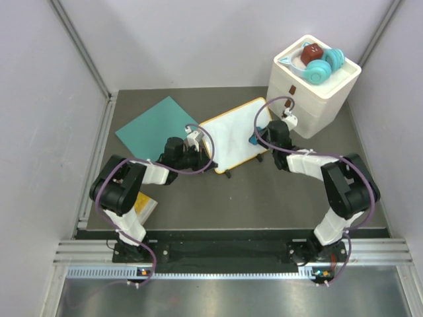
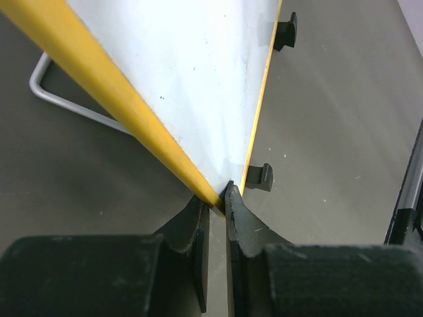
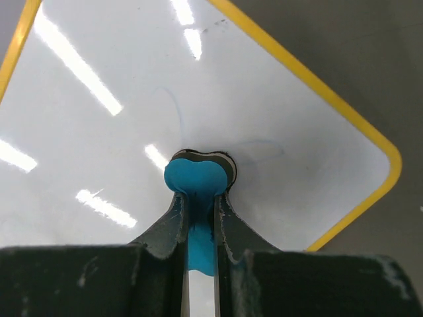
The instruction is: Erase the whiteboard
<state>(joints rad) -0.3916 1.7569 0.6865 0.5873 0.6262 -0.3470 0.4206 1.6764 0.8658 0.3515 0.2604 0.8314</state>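
My right gripper carries the eraser [image 3: 198,181] past the board's edge, back and down, next. It releases it on the clear tabletop below and back from the gripper.
The whiteboard [image 1: 234,132], glossy white with a yellow frame and black feet, lies tilted in the middle of the table. My left gripper [image 1: 196,149] is shut on its near-left corner; in the left wrist view the jaws pinch the yellow frame [image 2: 132,109] at the corner [image 2: 218,201]. My right gripper [image 1: 259,139] is shut on a blue eraser [image 3: 198,181], whose dark felt pad rests on the white surface [image 3: 119,99]. The surface shows only faint grey smudges near the eraser.
A teal square sheet [image 1: 155,129] lies to the board's left. A white box [image 1: 310,89] with teal headphones and a brown object stands at the back right. A yellow item [image 1: 144,206] lies by the left arm. A wire stand [image 2: 63,102] shows under the board.
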